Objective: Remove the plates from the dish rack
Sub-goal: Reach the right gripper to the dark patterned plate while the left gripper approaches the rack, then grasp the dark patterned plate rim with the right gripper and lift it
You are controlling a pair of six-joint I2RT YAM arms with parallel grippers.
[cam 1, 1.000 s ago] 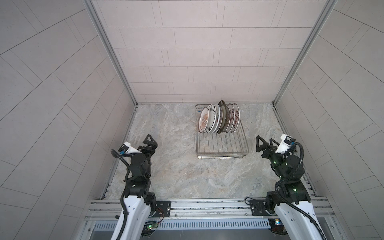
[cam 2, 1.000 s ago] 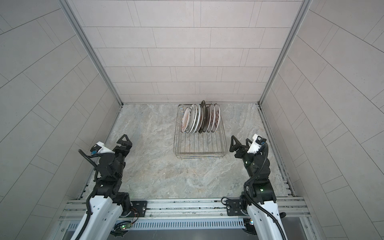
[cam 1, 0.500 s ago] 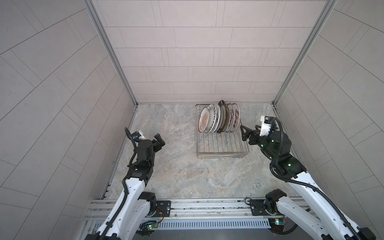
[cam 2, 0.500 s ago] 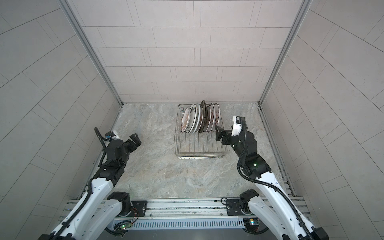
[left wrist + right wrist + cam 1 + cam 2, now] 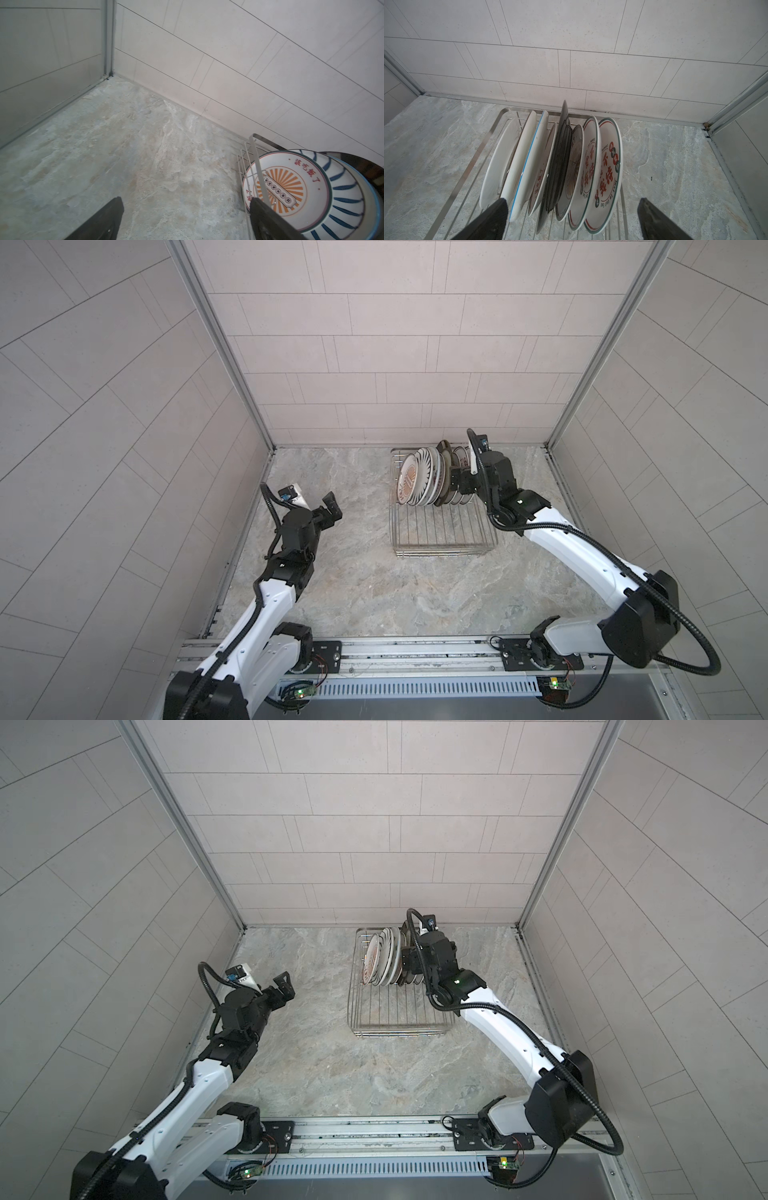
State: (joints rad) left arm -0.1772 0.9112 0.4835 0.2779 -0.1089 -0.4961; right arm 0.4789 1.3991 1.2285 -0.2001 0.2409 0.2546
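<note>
The upper rim of the dark patterned plate (image 5: 444,447) (image 5: 563,110) stands taller than its neighbours. My right gripper will move onto it next, outward from my base and down.
The dish rack (image 5: 440,531) (image 5: 395,1015) is a silver wire rack at the back of the marble floor, right of the middle. Several plates (image 5: 417,481) (image 5: 380,963) stand upright in a row at its far end. My right gripper (image 5: 455,481) (image 5: 405,965) hangs open at the right end of that row. In the right wrist view its open jaws (image 5: 573,200) straddle the row, nearest a plate with red characters (image 5: 609,166). My left gripper (image 5: 332,509) (image 5: 284,986) is open and empty, well left of the rack. The left wrist view has its gripper (image 5: 185,199) over bare floor beside an orange-sunburst plate (image 5: 291,182).
Tiled walls close the floor in on the left, back and right; the rack stands near the back wall. A metal rail (image 5: 415,649) with both arm bases runs along the front. The near half of the rack holds only bare wires (image 5: 478,154).
My right arm has swung from the front right up to the plates in the rack. My left arm has stretched forward and a little right. Both grippers stayed open.
</note>
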